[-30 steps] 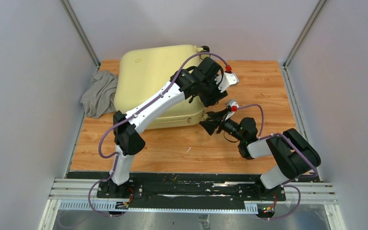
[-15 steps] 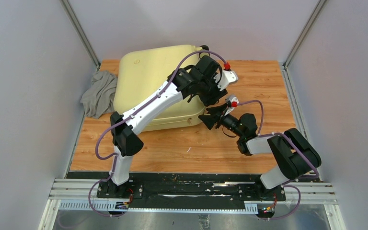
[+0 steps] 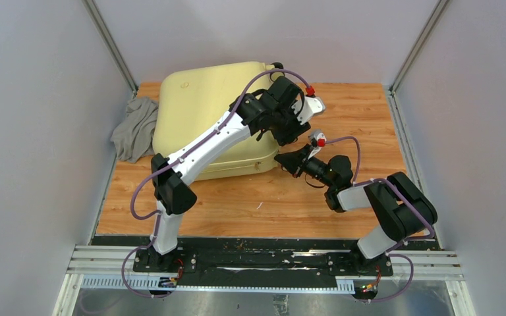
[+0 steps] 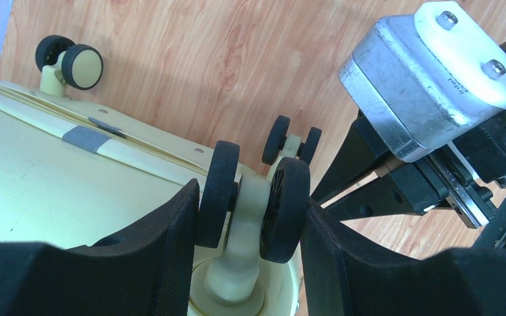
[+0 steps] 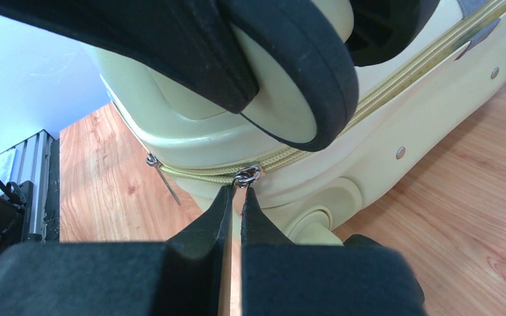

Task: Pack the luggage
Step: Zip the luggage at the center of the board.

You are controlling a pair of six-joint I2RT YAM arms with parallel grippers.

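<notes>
The left gripper stays around the black twin wheel (image 4: 283, 210) next before it opens to release it, because the right gripper still pinches the zipper pull at the seam.
The pale-yellow luggage (image 3: 197, 105) lies closed at the back left of the wooden table. My left gripper (image 3: 286, 131) reaches over its right corner, and in the left wrist view that gripper (image 4: 250, 197) is shut on a black twin wheel (image 4: 283, 210) of the case. My right gripper (image 3: 283, 160) comes in low from the right to the front right corner. In the right wrist view its fingertips (image 5: 235, 191) are shut at the seam, pinching the zipper pull just below its metal ring (image 5: 247, 176). A second pull (image 5: 163, 178) hangs loose to the left.
A crumpled grey cloth (image 3: 137, 128) lies against the luggage's left side, by the left wall. Other wheels (image 4: 82, 66) (image 4: 293, 138) stick out of the case. Grey walls close in the table on three sides. Bare wood (image 3: 263, 204) lies in front of the case.
My right gripper has moved up and left to the luggage's seam and gone from open to shut on the zipper pull. The luggage has shifted slightly left. The left grip is unchanged.
</notes>
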